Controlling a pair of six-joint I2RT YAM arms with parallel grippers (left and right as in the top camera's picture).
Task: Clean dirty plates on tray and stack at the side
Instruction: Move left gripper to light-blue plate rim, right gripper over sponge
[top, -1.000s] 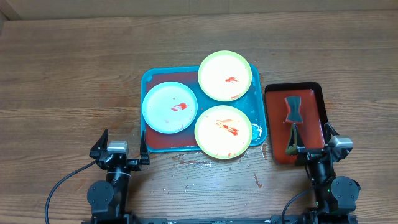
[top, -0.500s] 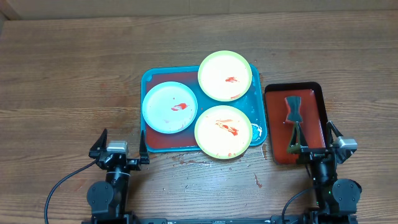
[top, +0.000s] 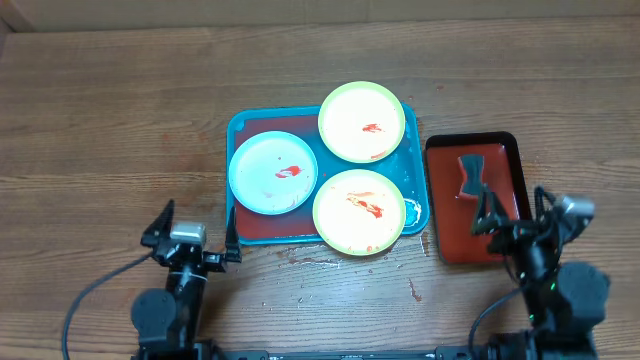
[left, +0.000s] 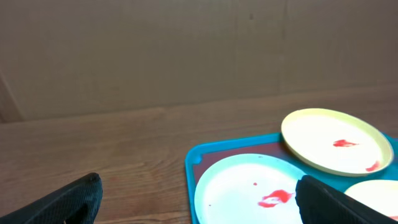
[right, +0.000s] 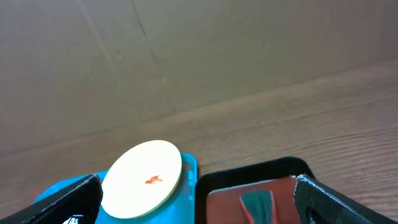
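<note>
The robot's left gripper needs to move outward next, tilt down and go down onto the opposite rim (top: 232, 174) (left: 197, 200), because the light blue plate's smear is toward the yellow-green plates.
A teal tray (top: 240, 128) holds three smeared plates: a light blue plate (top: 273, 172) at the left, a yellow-green plate (top: 362, 121) at the back right and another yellow-green plate (top: 358, 211) at the front right. My left gripper (top: 192, 235) is open and empty, just in front of the tray's left corner. My right gripper (top: 517, 216) is open and empty, over the near end of the dark red tray. The left wrist view shows the blue plate (left: 249, 190) and the back plate (left: 336, 140). The right wrist view shows the back plate (right: 143, 177).
A dark red tray with a black rim (top: 508, 140) lies right of the teal tray and holds a dark bow-shaped sponge (top: 470, 174), also seen in the right wrist view (right: 258, 205). Red smears mark the wood (top: 413, 290) in front of the trays.
My right arm has lifted and swung right and forward over the red tray's near end. The left arm has barely moved.
</note>
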